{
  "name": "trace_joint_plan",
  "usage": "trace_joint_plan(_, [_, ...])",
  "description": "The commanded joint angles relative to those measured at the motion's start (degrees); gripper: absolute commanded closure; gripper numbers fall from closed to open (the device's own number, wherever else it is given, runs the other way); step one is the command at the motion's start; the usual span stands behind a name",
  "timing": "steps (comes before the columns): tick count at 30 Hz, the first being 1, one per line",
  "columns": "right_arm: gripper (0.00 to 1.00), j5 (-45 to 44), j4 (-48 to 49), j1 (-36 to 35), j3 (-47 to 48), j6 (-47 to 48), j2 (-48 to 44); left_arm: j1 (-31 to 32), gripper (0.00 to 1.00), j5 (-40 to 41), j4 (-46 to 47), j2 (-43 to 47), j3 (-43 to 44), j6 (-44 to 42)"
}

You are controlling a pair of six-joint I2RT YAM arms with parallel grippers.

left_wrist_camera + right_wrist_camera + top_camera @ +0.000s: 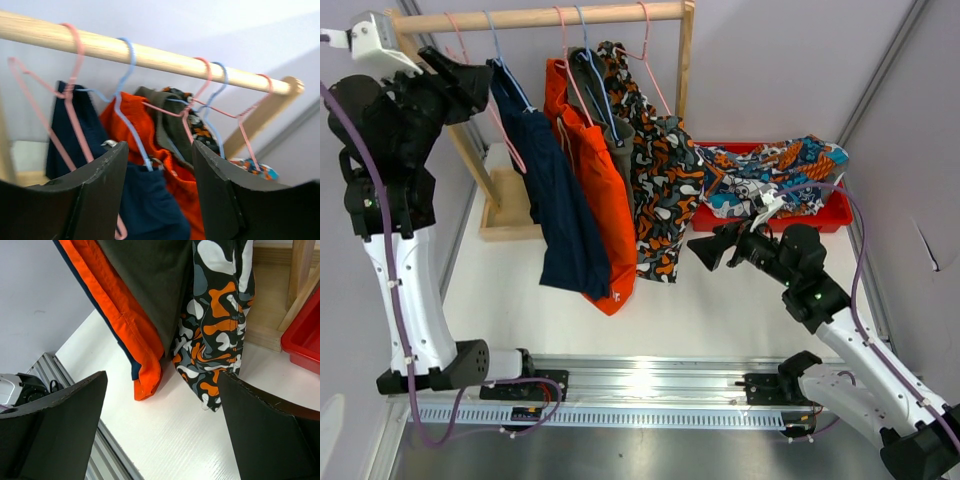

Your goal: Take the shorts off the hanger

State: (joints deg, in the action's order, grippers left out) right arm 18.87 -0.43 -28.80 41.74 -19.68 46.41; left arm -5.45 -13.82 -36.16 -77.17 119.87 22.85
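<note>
My left gripper lowers and shifts toward the navy shorts next, onto the near arm of their light blue hanger [515, 85] [133, 133].
Four pairs of shorts hang on wire hangers from a wooden rod [550, 16]: navy shorts [560, 210], bright orange shorts [598, 190], olive shorts [605, 95] and blotch-print shorts [660, 190]. The teal-blue print shorts [770, 175] lie in a red bin [835, 213]. My left gripper [487, 78] is open and empty, high up beside the navy shorts' blue hanger [131, 132]. My right gripper [706, 246] is open and empty, low and just right of the blotch-print shorts' hem [212, 375]. In the left wrist view the navy shorts [150, 200] show between my fingers [100, 190].
An empty pink hanger [70, 115] hangs at the rod's left end. The rack's wooden base [510, 215] and posts [685, 60] stand on the white table [720, 310]. A metal rail [640, 385] runs along the near edge. Grey walls close both sides.
</note>
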Motion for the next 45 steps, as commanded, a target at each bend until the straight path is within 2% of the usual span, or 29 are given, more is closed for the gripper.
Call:
trace_joint_plan(1, [0.01,-1.38,-0.18,-0.99,0.54,-0.53,-1.24,2.37,0.41,-2.53,0.21,-4.74,0.01,2.37])
trace_joint_plan(17, [0.01,-4.9,-6.52,-1.35,1.33,2.54,-4.05,8.09,0.47,5.3,1.44,-14.94,2.91,2.99])
trace_joint_plan(19, [0.01,-4.99,-6.52,-1.35,1.33,2.63,-3.79,8.53,0.53,5.82,1.53,-15.47,3.08,2.9])
trace_joint_plan(20, [0.01,-4.99,-6.34,-1.35,1.24,2.63,-3.79,8.53,0.69,6.0,1.53,-15.73,3.17,3.07])
trace_joint_plan(22, [0.01,-5.16,-6.25,-1.35,1.15,2.72,-3.52,8.7,0.81,5.91,1.45,-16.17,3.09,3.16])
trace_joint_plan(23, [0.01,-5.34,-6.34,-1.44,1.15,2.89,-3.44,8.71,0.94,6.18,1.36,-16.17,3.17,3.16])
trace_joint_plan(24, [0.01,-5.34,-6.25,-1.35,1.15,2.9,-3.35,8.79,1.0,6.27,1.1,-16.09,3.17,3.16])
trace_joint_plan(29, [0.01,-4.64,-5.29,-1.44,1.15,2.28,-3.0,9.85,1.0,7.76,-0.4,-14.51,3.26,1.32])
trace_joint_plan(34, [0.01,-1.39,-4.06,-2.05,5.88,1.05,-2.47,10.9,1.0,8.29,-5.13,-12.4,9.49,1.31])
trace_joint_plan(37, [0.01,-1.37,-3.35,-5.82,12.28,1.13,-0.54,10.9,1.0,6.97,-8.3,-11.96,15.46,2.63])
trace_joint_plan(39, [0.01,-4.44,-4.05,-12.57,16.43,2.27,2.17,10.9,1.0,5.66,-8.66,-10.64,16.27,3.25])
trace_joint_plan(40, [0.01,-9.07,-4.49,-15.65,20.8,4.63,3.32,10.9,1.0,5.22,-8.57,-9.85,15.31,3.95])
trace_joint_plan(41, [0.01,-12.08,-5.19,-22.11,23.02,5.96,4.64,10.9,1.0,4.86,-8.4,-9.24,14.61,4.3])
trace_joint_plan(45, [0.01,-22.55,-5.82,-34.88,33.04,11.85,13.25,11.08,1.0,4.6,-6.21,-4.85,8.63,5.01])
